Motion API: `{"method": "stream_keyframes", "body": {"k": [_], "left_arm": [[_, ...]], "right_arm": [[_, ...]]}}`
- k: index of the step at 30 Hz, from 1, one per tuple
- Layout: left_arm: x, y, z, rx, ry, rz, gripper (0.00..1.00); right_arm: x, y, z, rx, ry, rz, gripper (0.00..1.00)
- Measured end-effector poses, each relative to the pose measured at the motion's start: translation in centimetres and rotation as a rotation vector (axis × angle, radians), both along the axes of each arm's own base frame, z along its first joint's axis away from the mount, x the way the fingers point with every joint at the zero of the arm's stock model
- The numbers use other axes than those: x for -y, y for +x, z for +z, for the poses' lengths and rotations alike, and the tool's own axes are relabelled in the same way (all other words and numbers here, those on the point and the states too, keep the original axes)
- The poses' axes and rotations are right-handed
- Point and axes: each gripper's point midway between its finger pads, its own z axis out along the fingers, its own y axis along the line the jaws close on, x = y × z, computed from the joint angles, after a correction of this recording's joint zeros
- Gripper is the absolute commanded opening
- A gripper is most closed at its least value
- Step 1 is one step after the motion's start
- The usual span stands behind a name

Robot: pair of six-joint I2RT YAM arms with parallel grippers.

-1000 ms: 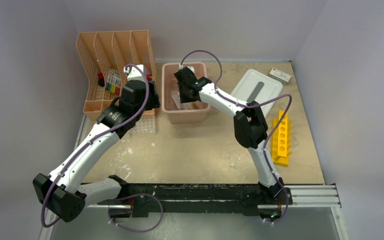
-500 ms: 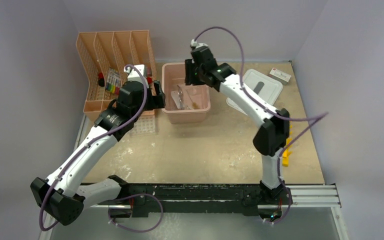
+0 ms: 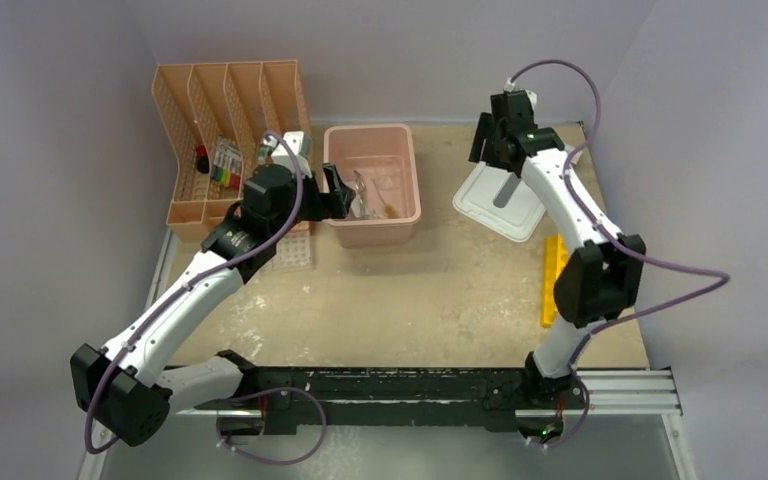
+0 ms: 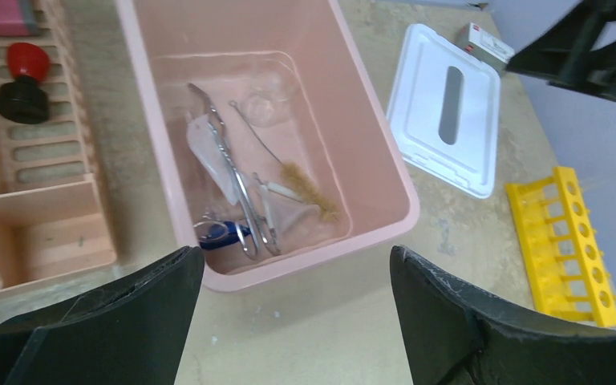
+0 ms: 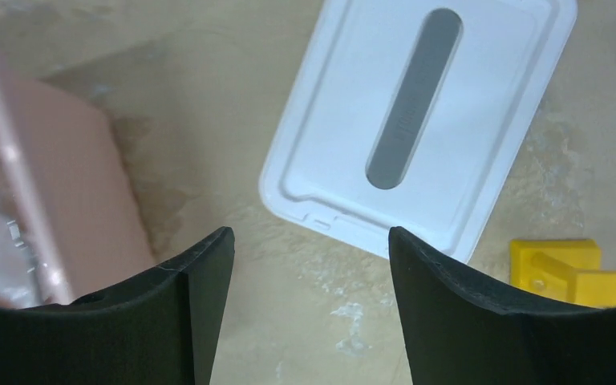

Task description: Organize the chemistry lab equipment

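I need to lower my right gripper next from high over the table onto the white lid's edge by the pink bin (image 5: 293,103), as bare table leaves that edge clear.
Metal forceps (image 4: 234,183), a blue-capped tube (image 4: 221,234), a small clear bag (image 4: 207,148) and a thin wire brush (image 4: 305,196) lie inside the pink bin (image 4: 313,263). My left gripper (image 4: 297,258) is open and empty, just above the bin's near-left side (image 3: 334,190). My right gripper (image 5: 309,241) is open and empty, high over the table beside the white lid (image 5: 425,120), at the back right (image 3: 483,140). The yellow holed rack (image 3: 554,282) lies at the right. The clear multi-hole tray (image 3: 291,250) lies under my left arm.
The peach file organizer (image 3: 222,110) stands at the back left and holds a red-and-black item (image 4: 22,80). The pink bin (image 3: 372,236) stands at the back centre. A small white box (image 4: 489,46) lies beyond the lid (image 3: 508,195).
My right arm has swung out of the pink bin and to the right, and is now above the white lid. My left gripper has shifted right, up to the bin's left side.
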Motion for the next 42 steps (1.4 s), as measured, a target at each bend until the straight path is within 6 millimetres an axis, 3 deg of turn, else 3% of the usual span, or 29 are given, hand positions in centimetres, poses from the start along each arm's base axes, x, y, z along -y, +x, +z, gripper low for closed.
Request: {"method": "stream_keyframes", "body": {"k": [3, 8, 13, 17, 22, 29, 35, 39, 42], "left_arm": [[1.2, 0.2, -0.4, -0.016, -0.038, -0.035, 0.85], [2.6, 0.7, -1.2, -0.047, -0.070, -0.070, 0.85], [2.7, 0.9, -1.6, -0.064, -0.076, -0.062, 0.85], [2.5, 1.3, -1.2, -0.054, -0.072, -0.042, 0.85], [2.6, 2.2, -0.9, -0.050, -0.060, -0.028, 0.84], [2.5, 2.5, -1.6, -0.069, -0.043, -0.019, 0.84], [2.2, 2.6, -1.7, -0.066, -0.025, -0.005, 0.84], [2.1, 2.6, -1.8, -0.065, -0.017, -0.005, 0.84], [2.1, 2.6, -1.8, -0.061, -0.012, -0.011, 0.84]], "right_arm": [[1.5, 1.4, -4.3, -0.092, -0.018, -0.039, 0.70], [0.2, 3.3, -10.8, -0.226, -0.021, -0.018, 0.49], [-0.7, 4.0, -15.3, -0.304, -0.006, -0.032, 0.50], [-1.2, 4.1, -16.2, -0.317, 0.018, -0.025, 0.50], [-2.4, 4.7, -16.8, -0.324, 0.064, 0.015, 0.42], [-3.2, 4.1, -20.3, -0.412, 0.088, 0.025, 0.44], [-3.8, 3.9, -20.4, -0.426, 0.116, 0.047, 0.33], [-4.2, 3.4, -20.6, -0.438, 0.132, 0.085, 0.33], [-4.5, 1.8, -20.6, -0.459, 0.143, 0.118, 0.34]]}}
